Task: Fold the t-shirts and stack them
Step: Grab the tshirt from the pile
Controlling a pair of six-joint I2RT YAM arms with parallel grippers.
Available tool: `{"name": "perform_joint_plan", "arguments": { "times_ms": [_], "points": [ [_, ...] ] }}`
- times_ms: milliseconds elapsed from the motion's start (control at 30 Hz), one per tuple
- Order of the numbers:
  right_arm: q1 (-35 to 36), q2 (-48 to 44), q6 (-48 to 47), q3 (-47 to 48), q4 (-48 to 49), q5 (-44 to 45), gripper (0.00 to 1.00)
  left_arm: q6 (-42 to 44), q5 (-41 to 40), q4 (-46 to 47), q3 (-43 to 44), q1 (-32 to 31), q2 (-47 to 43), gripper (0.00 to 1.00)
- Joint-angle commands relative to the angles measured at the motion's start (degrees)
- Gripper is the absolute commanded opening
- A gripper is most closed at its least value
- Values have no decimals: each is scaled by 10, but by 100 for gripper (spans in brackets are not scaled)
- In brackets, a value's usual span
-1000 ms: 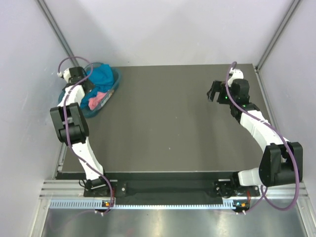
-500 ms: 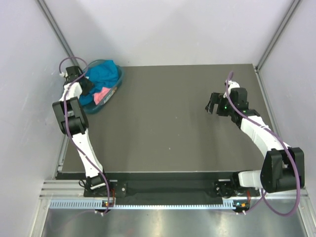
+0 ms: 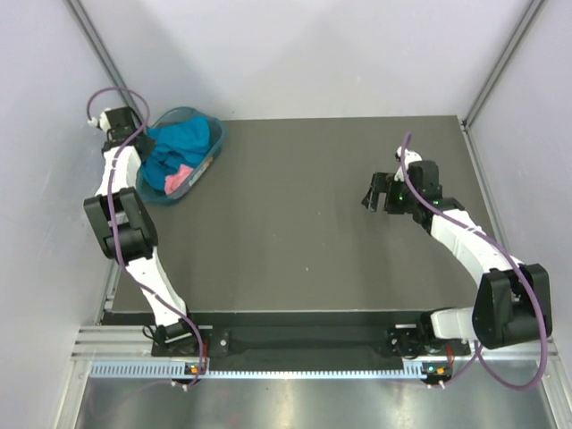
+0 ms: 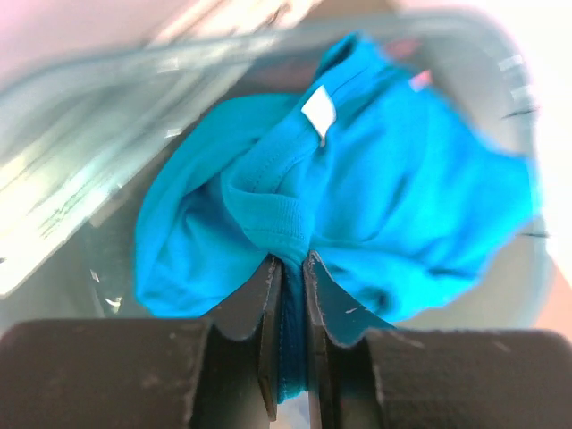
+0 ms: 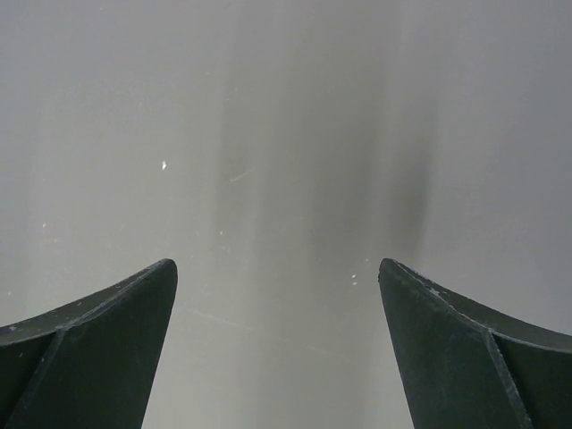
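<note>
My right gripper moves to the left in the top view next, over the table's middle, to meet the blue t-shirt's collar, as only one gripper holds it.
A teal-blue t-shirt (image 3: 179, 143) lies bunched in the teal plastic basket (image 3: 207, 156) at the table's far left corner, with a salmon-pink t-shirt (image 3: 177, 180) showing under it. My left gripper (image 4: 290, 259) is shut on a fold of the blue t-shirt (image 4: 375, 170), near its collar and white label; cloth fills the narrow gap between the jaws. In the top view that gripper (image 3: 146, 141) sits at the basket's left rim. My right gripper (image 3: 375, 194) hangs open over bare table on the right, its fingers (image 5: 107, 340) wide apart with nothing between them.
The basket's clear wall (image 4: 98, 107) curves round the shirts. The dark table (image 3: 295, 232) stretches between the two arms. Pale walls close the cell at the back and on both sides, with slanted metal posts (image 3: 98, 45) in the corners.
My left gripper has closed on the blue t-shirt and pulled back towards the basket's left rim. My right arm has drifted left and towards the near side, jaws still open.
</note>
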Motion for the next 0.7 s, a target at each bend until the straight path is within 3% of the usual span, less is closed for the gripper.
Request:
{"name": "perform_joint_plan", "arguments": {
  "times_ms": [0,300,500,600,633,667],
  "points": [
    [12,-32,2,15,-9,-12,95,-5,-25,2,0,-1,-83,0],
    [21,-81,9,6,-40,-17,95,-34,26,5,-1,-45,-206,0],
    [37,-81,8,35,-95,-7,95,11,35,5,4,-217,-302,0],
    [46,-80,4,56,-128,-2,96,20,27,-18,-40,-298,-361,1],
    [50,-79,4,63,-134,-3,96,7,26,-26,-61,-327,-397,10],
    [51,-80,5,66,-145,-2,96,-1,31,-25,-89,-336,-415,28]
  ]
}}
